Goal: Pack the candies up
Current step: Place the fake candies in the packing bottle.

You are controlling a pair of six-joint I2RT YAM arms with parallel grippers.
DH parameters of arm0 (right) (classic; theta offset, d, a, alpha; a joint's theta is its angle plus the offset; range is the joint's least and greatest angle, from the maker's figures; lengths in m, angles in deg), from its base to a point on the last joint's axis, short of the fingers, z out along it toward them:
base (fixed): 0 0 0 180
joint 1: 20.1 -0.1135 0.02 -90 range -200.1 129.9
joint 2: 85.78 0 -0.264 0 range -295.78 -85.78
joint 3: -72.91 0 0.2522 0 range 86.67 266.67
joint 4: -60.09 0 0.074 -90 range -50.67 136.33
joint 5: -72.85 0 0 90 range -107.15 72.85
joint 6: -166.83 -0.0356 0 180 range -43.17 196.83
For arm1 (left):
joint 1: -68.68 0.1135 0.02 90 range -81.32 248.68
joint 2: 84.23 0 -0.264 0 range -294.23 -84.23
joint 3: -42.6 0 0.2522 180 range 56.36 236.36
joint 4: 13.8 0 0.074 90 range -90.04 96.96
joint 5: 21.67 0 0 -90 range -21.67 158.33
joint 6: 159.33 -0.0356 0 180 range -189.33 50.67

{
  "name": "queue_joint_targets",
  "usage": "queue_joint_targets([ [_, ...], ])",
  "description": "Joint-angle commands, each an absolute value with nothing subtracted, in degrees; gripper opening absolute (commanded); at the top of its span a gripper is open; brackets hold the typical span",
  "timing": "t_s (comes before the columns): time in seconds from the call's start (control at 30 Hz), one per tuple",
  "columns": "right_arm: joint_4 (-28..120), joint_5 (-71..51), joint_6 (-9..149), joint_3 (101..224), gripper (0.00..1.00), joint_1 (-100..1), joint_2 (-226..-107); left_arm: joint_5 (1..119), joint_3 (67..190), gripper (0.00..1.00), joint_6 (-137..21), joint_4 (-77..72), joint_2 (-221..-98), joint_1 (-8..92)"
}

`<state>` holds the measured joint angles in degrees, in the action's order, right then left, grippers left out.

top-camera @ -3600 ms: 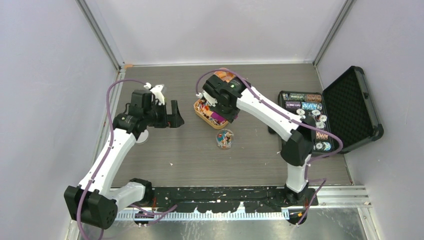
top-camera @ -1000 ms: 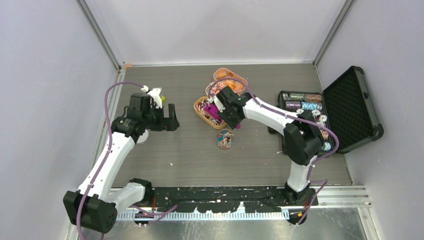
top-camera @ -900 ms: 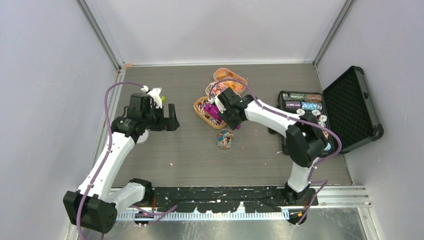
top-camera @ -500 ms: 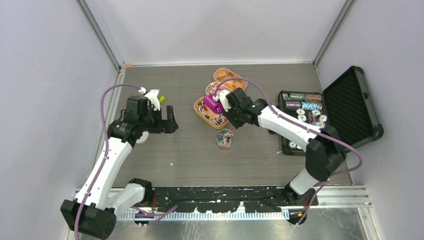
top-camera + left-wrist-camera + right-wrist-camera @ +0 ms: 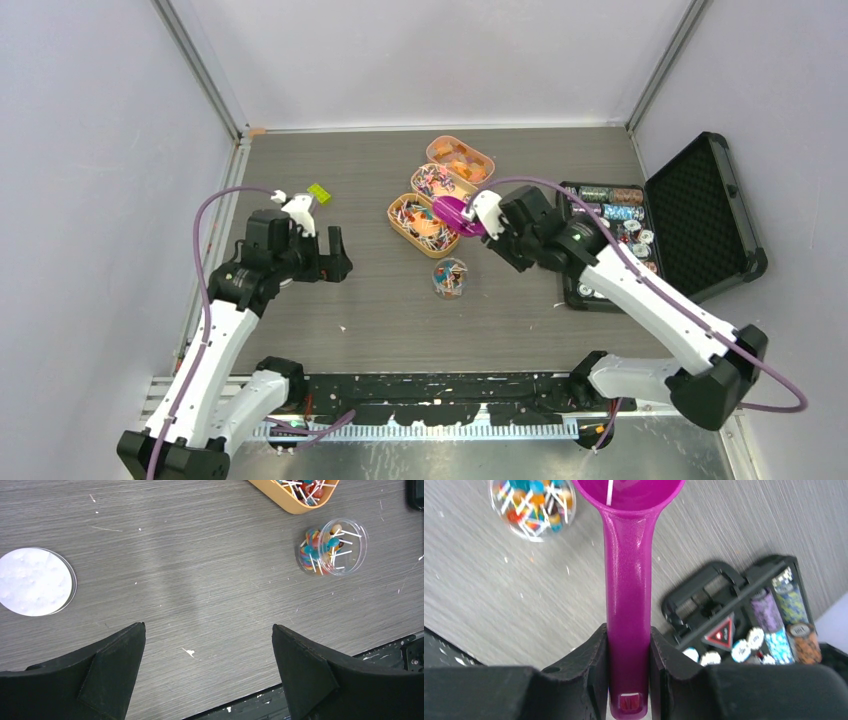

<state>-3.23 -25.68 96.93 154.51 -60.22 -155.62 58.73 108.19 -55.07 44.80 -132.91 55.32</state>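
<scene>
The scoop has a stick showing in it, so the robot's right gripper should next tip the scoop over the jar, then lower it to the bare table (image 5: 678, 541) beside the black case and release it.
The candies are tiny coloured sweets on white sticks. Some fill a clear round jar (image 5: 450, 277), also in the left wrist view (image 5: 331, 546) and the right wrist view (image 5: 533, 505). More lie in an orange tray (image 5: 418, 224) just behind it. My right gripper (image 5: 492, 232) is shut on the handle of the magenta scoop (image 5: 629, 580). It holds the scoop's bowl (image 5: 454, 211) in the air over the tray's right end, with one white stick showing inside. My left gripper (image 5: 207, 630) is open and empty over bare table, well left of the jar.
Two more orange trays (image 5: 460, 158) (image 5: 438, 183) with sweets stand behind the first. An open black case (image 5: 700, 215) of striped poker chips (image 5: 791, 610) lies at the right. A white round lid (image 5: 35, 581) lies on the table at the left.
My right arm has lifted the scoop out of the tray and drawn back to the right. My left arm has pulled back a little toward the near edge, still open.
</scene>
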Motion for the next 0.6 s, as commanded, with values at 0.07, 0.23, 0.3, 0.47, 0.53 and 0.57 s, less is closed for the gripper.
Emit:
queue_joint_targets([
  [0.07,-19.05,-34.31,101.86,154.72,0.0,-62.33,-150.71,58.32,107.26,1.0,-55.97,43.21,-130.58,55.59],
  [0.23,-26.76,-42.57,101.1,157.19,0.01,-68.29,-153.11,58.03,107.01,1.0,-55.9,43.1,-130.05,55.56],
  [0.3,-29.15,-45.36,100.59,157.59,0.0,-70.92,-155.14,57.66,106.84,1.0,-55.72,43.01,-129.89,55.59],
  [0.47,-31.59,-49.87,99.15,158.08,0.0,-76.13,-159.72,58.13,106.72,1.0,-55.62,42.93,-129.62,55.58],
  [0.53,-32.45,-51.37,98.63,158.47,0.01,-77.88,-161.27,58.34,106.73,1.0,-55.7,43.07,-129.51,55.59],
  [0.57,-33.09,-52.14,98.29,158.81,0.0,-78.65,-162.18,58.4,106.72,1.0,-55.7,43.11,-129.49,55.51],
])
